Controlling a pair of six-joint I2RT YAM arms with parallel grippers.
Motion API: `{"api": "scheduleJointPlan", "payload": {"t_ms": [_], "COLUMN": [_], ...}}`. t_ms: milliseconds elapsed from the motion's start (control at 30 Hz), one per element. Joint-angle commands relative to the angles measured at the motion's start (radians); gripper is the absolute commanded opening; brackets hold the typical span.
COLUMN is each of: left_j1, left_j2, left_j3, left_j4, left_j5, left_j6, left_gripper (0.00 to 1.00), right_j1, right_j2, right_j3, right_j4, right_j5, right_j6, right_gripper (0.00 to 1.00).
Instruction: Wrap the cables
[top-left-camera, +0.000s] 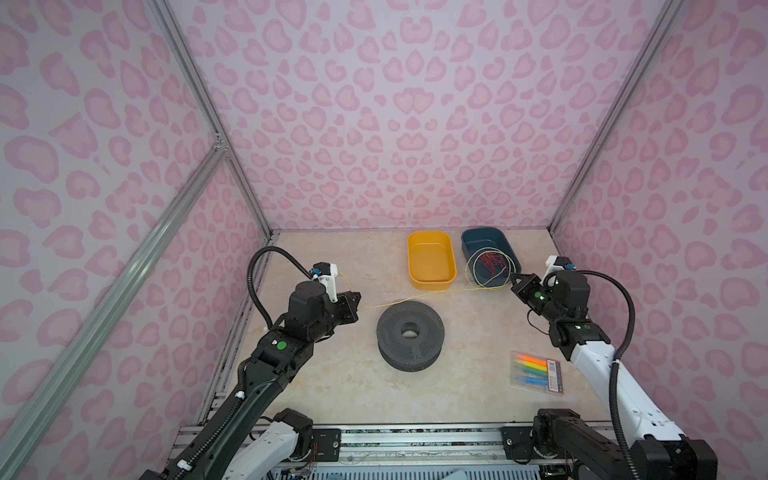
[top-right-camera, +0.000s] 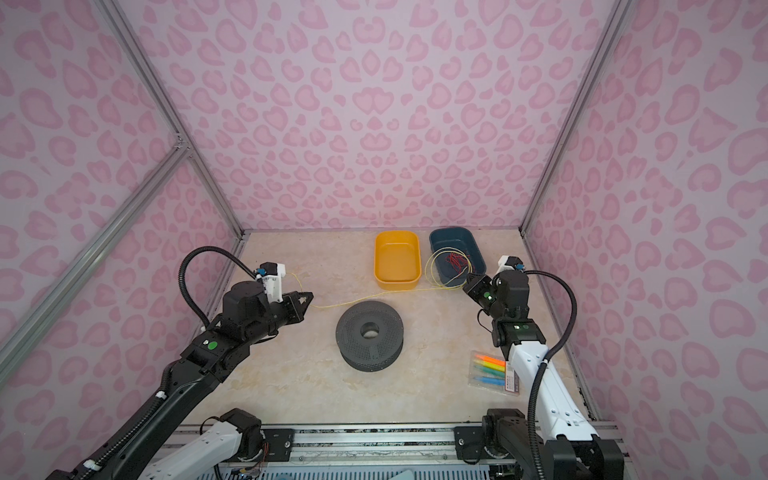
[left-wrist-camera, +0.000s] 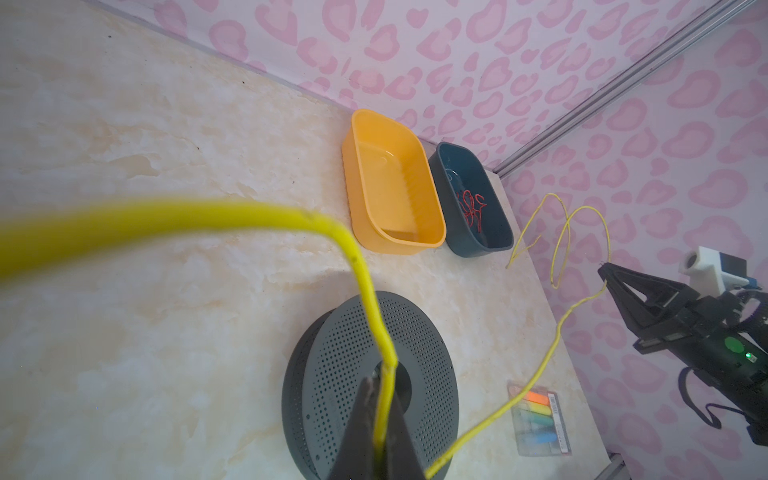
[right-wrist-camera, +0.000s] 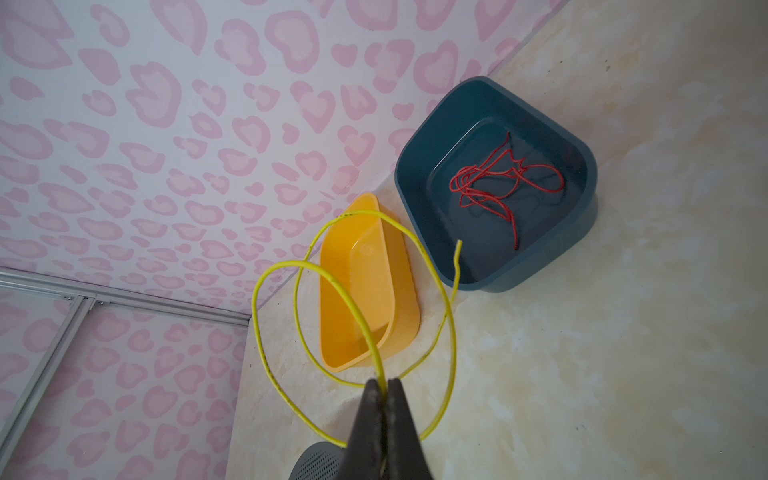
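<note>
I should next turn my right gripper, move it across toward the dark grey spool (top-left-camera: 390, 332) (right-wrist-camera: 316, 463) and let go of the wire, because the spool is between this gripper and my left gripper.
The cable is one thin yellow wire (top-left-camera: 419, 295) (top-right-camera: 365, 299), stretched above the table between my two grippers. My left gripper (top-left-camera: 356, 297) (top-right-camera: 309, 296) is shut on it; in the left wrist view the wire (left-wrist-camera: 365, 282) runs between the closed fingertips of this gripper (left-wrist-camera: 383, 378). My right gripper (top-left-camera: 514, 279) (top-right-camera: 467, 281) (right-wrist-camera: 384, 380) is shut on the same wire (right-wrist-camera: 353, 312), whose springy loops (top-left-camera: 486, 268) hang past it in front of the blue bin. A dark grey perforated spool (top-left-camera: 390, 332) (top-right-camera: 349, 332) (left-wrist-camera: 340, 374) lies flat just below the stretched wire, with no wire around it.
A yellow bin (top-left-camera: 430, 284) and a blue bin (top-left-camera: 478, 241) stand side by side at the back. A tangle of red wires (top-left-camera: 492, 262) (right-wrist-camera: 490, 187) lies in the blue one. A clear pack of coloured highlighters (top-left-camera: 536, 370) lies front right, near the right arm.
</note>
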Motion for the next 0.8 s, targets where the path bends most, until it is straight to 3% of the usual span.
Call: {"api": "scheduleJointPlan", "payload": {"t_ms": [0,433,633,767], "left_j1": [0.009,0.015,0.016,0.017], "left_j2": [-0.025,-0.058,0.012,0.079], "left_j3": [-0.002,0.013,0.031,0.069], "left_j4": [-0.057,-0.050,0.002,0.038], "left_j5": [-0.148,-0.182,-0.099,-0.035], "left_j6": [0.036,0.049,0.031,0.021], "left_gripper": [0.04,0.04,0.04,0.04], "right_j1": [-0.012,-0.044,-0.004,0.058], "right_j2": [0.015,0.045,0.113,0.098], "right_j3": [-0.010,-0.065,-0.038,-0.019], "right_j4": [0.054,0.103,0.148,0.106], "right_j5": [0.120,0.068,-0.094,-0.078], "right_j6": [0.007,0.050,0.051,0.031], "right_gripper": [0.00,0.00,0.00,0.03]}}
